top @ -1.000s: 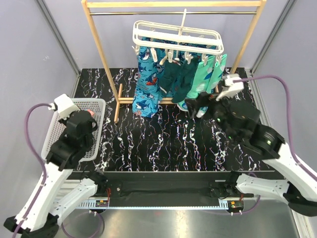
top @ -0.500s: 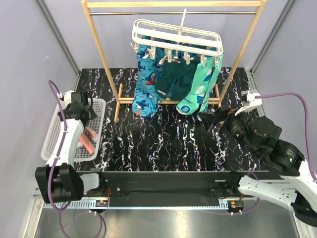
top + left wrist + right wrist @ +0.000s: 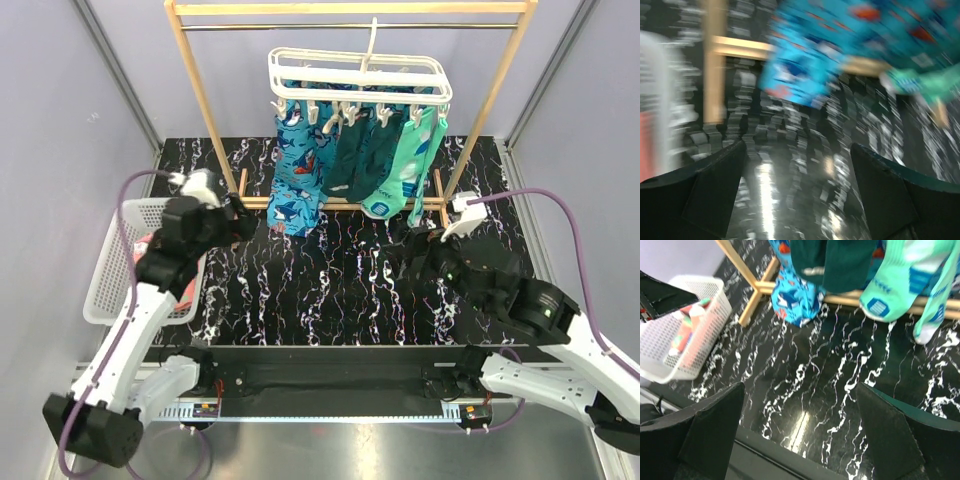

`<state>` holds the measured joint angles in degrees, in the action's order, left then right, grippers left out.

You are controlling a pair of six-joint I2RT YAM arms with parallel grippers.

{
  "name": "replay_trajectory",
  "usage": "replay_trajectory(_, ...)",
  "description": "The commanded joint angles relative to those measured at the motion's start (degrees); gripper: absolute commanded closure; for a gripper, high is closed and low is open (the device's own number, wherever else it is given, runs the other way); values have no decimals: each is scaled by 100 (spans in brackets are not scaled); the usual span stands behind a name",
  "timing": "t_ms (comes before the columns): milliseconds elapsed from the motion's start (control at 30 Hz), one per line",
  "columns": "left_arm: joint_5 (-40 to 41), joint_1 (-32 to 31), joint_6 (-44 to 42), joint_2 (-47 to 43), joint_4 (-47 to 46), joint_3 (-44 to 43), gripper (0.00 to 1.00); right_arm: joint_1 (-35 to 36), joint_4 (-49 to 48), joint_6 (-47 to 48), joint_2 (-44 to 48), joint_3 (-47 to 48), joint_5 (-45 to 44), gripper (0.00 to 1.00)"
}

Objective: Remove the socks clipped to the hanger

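Note:
Next I should move my left gripper past the blue cloth onto the dark teal sock's lower tip (image 3: pixel 337 188), which hangs free to the gripper's right in the top view.
The white hanger (image 3: pixel 358 76) hangs by its hook from the metal rod. Clipped under it are a wide bright blue shark-print cloth (image 3: pixel 296 172), dark teal socks (image 3: pixel 358 158) and mint-green socks (image 3: pixel 405 172). A coral-pink sock (image 3: pixel 689 337) lies in the basket. My left gripper (image 3: pixel 238 216) is open and empty, just left of the blue cloth (image 3: pixel 807 65); its view is blurred. My right gripper (image 3: pixel 403 248) is open and empty, high over the table in front of the mint-green socks (image 3: pixel 892 290). The dark teal socks (image 3: pixel 835 262) hang beyond it.
The tall wooden rail stand (image 3: pixel 206 112) has a foot bar (image 3: pixel 757 292) running along the table behind the socks. A white mesh basket (image 3: pixel 108 285) stands at the table's left edge. Grey walls close in the back and both sides.
My left gripper opened over the basket, left the coral-pink sock there, and swung right toward the stand. My right arm drew back from the mint-green socks and then shifted left.

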<state>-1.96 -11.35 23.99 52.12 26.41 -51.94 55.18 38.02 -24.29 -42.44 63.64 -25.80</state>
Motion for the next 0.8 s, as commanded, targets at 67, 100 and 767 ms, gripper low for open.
replay_trajectory(67,-622,-1201,-60,859,-1770,115,9,28,-137,-374,-89,-97,330,0)
replay_trajectory(100,-683,-1289,-113,1053,-1954,45,9,37,-111,-444,-55,-80,348,0)
replay_trajectory(767,-139,-2556,-1159,3910,-4364,-1818,17,37,970,-963,640,413,181,0)
